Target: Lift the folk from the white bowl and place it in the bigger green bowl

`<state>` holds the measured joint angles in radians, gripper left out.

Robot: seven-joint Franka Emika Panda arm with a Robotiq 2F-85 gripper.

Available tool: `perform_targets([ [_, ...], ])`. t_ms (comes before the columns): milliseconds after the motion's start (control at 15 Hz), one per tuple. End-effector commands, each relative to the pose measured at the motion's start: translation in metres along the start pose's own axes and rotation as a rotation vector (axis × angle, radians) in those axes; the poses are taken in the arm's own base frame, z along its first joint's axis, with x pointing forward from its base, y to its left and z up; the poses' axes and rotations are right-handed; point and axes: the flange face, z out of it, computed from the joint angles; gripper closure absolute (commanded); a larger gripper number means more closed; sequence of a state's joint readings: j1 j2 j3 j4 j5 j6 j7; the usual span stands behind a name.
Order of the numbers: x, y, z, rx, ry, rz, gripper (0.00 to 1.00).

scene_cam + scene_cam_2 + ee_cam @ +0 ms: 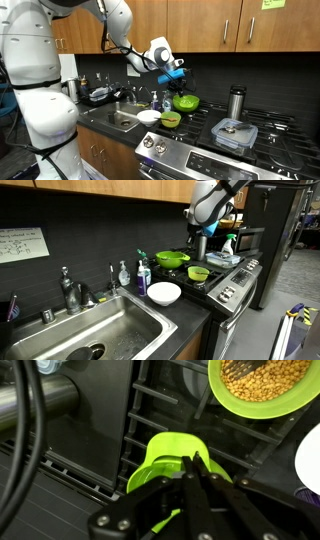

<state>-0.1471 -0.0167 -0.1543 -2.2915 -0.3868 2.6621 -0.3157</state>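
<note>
My gripper needs to move slightly outward next and then open wide at the bigger green bowl [186,100], as its fingers hang near that green bowl's rim and still hold the fork that should drop into it.
My gripper [194,464] hangs above the bigger green bowl [168,457], which stands on the stove in both exterior views [185,101] [172,258]. The fingers are nearly closed near the bigger green bowl's rim. In the exterior views the gripper [177,73] [200,238] is a little above the bowl's rim. The white bowl [149,117] [164,293] sits on the counter by the sink and looks empty; its edge shows in the wrist view [312,457].
The smaller yellow-green bowl [171,119] [198,274] [262,388] holds yellow grains and a dark utensil. A clear lidded container [235,133] and a steel flask [236,101] stand on the stove. Soap bottles [143,276] and the sink [110,330] are beside the white bowl.
</note>
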Motion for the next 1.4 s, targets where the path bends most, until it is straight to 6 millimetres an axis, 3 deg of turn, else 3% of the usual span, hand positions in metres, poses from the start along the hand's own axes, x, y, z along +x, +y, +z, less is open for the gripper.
perform_targets([
  [0,0.009,0.005,0.012,-0.029,0.019,-0.071,0.99],
  [333,0.024,0.006,0.018,-0.048,0.033,-0.110,0.99],
  [733,0.028,0.004,0.028,-0.059,0.028,-0.131,0.99],
  [800,0.029,0.004,0.029,-0.060,0.028,-0.134,0.88],
  [867,0.030,0.004,0.030,-0.061,0.028,-0.138,0.70],
  [1333,0.032,0.006,0.023,-0.076,0.036,-0.140,0.27],
])
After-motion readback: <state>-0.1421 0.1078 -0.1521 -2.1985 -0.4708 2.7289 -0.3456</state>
